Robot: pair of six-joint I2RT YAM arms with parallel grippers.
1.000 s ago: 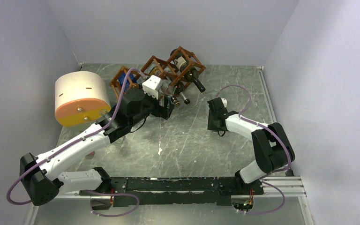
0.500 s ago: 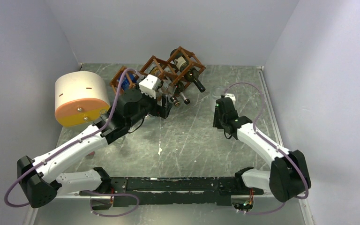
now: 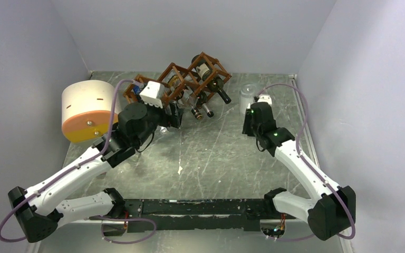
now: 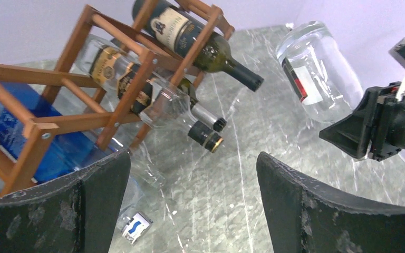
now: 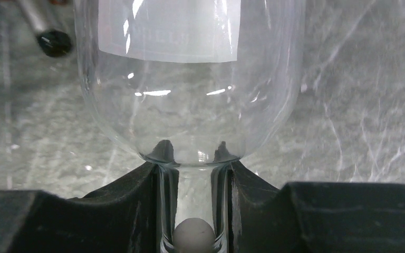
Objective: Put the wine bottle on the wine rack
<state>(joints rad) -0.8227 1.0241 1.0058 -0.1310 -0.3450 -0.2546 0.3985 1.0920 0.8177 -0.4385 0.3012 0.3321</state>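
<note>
The right gripper carries the bottle outward and to its left in the top view onto the rack's empty upper notch [image 3: 188, 71] next and releases.
The reddish-brown wooden wine rack [image 3: 206, 59] stands at the back of the table, also in the left wrist view [image 4: 97, 79]. It holds a dark green bottle [image 4: 200, 45], a clear bottle [image 4: 153, 95] and a blue bottle [image 4: 2, 126]. My right gripper [image 3: 251, 120] is shut on the neck of a clear wine bottle [image 5: 190, 74], which points toward the back wall [image 3: 248, 97] and shows in the left wrist view [image 4: 319, 71]. My left gripper [image 4: 192, 203] is open and empty, in front of the rack's left end [image 3: 171, 113].
A cream-and-orange cylinder [image 3: 89, 110] lies at the left. A small white-and-blue cap [image 4: 134, 227] sits on the neck of the blue bottle in the rack, beside the left finger. Grey walls close in the sides and back.
My right arm has risen with the clear bottle in its grip. My left gripper has drawn back to the left, away from the bottle necks.
</note>
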